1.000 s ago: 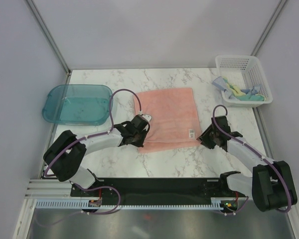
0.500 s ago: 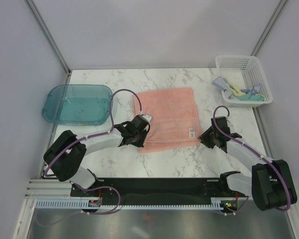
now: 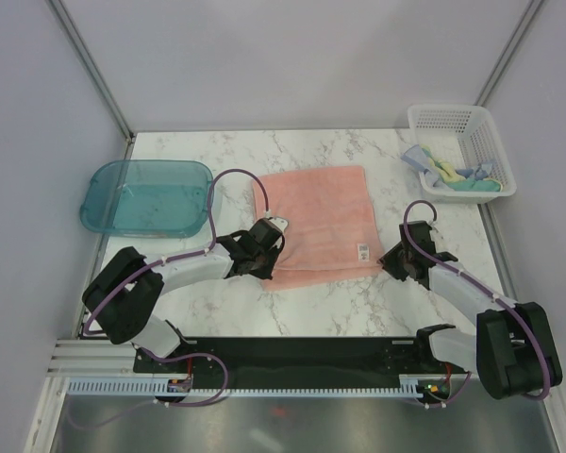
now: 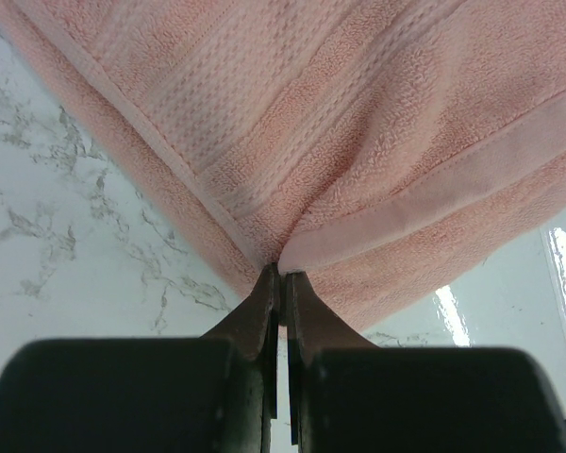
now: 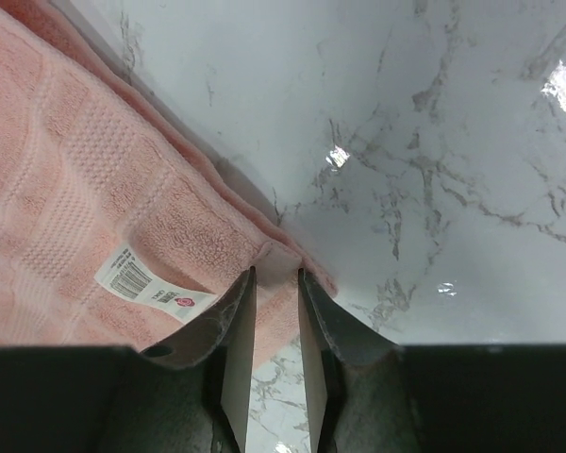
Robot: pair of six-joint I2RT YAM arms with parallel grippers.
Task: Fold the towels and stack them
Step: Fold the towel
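Observation:
The lower layer's front strip (image 3: 285,280) (image 4: 382,304) is uncovered behind my left gripper, so next I need to pull the pinched hem in that gripper back over the strip to cover it and let go there.
The salmon-pink towel (image 3: 321,222) lies folded flat in the middle of the table, with a white tag (image 3: 362,252) near its front right corner. My left gripper (image 3: 265,260) is shut on the towel's front left corner; in the left wrist view the fingers (image 4: 281,276) pinch the hem, with the towel (image 4: 358,113) spreading out ahead. My right gripper (image 3: 390,261) is at the front right corner. In the right wrist view its narrowly spaced fingers (image 5: 275,274) hold the towel's corner (image 5: 75,189) between their tips, beside the tag (image 5: 146,280). The pale yellow towel (image 3: 443,170) and light blue towel (image 3: 417,158) lie crumpled in the basket.
A white mesh basket (image 3: 453,111) stands at the back right. A translucent teal tray (image 3: 94,193) sits at the left. Bare marble table (image 3: 321,302) lies between the towel and the arm bases. Grey walls enclose the back and both sides.
My right gripper has crept a little toward the towel's front right corner. My left gripper and the towel have stayed in place.

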